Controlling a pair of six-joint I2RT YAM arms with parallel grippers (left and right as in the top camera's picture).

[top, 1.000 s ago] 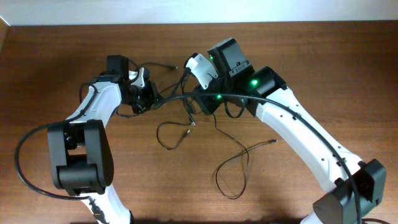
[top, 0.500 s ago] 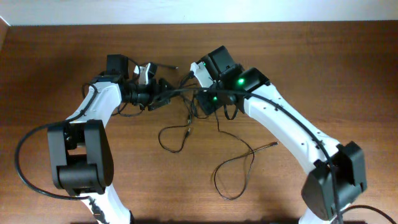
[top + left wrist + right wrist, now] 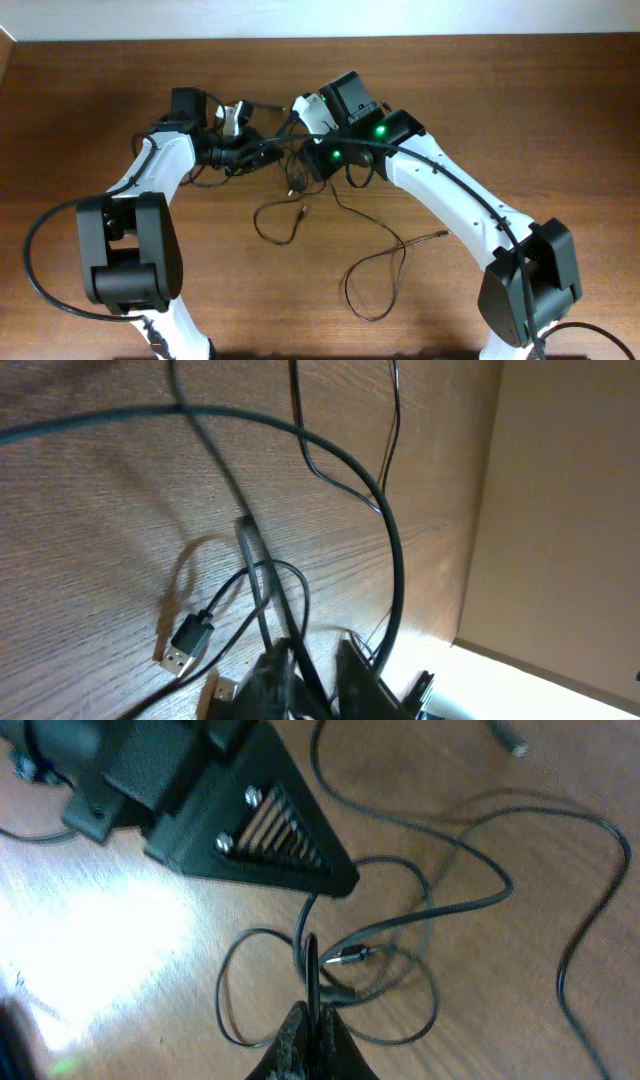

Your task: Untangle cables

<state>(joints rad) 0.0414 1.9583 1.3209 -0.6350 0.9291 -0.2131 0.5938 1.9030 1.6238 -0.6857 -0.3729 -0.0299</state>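
Observation:
My right gripper rises away from the left gripper next, then lowers back over the long front loop to release, because the cable it holds is still right by the small tangle.
Several thin black cables [image 3: 279, 216] lie in loose loops on the wooden table between my arms. One long loop [image 3: 374, 284] trails toward the front. My left gripper [image 3: 258, 156] is shut on a bunch of cables, which run up between its fingers in the left wrist view [image 3: 312, 682]. A USB plug [image 3: 186, 641] lies just beside it. My right gripper [image 3: 305, 166] is close to the left one and is shut on one thin cable [image 3: 311, 970], which it holds taut above a small tangle with a jack plug [image 3: 350, 955].
The left gripper's black body [image 3: 200, 800] fills the upper left of the right wrist view, close by. A loose cable end [image 3: 441, 232] lies right of centre. The table's back edge meets a pale wall [image 3: 560, 510].
My right arm has swung left and closer to the left gripper. The cable between them has bunched up, and the loose loops below have shifted slightly left.

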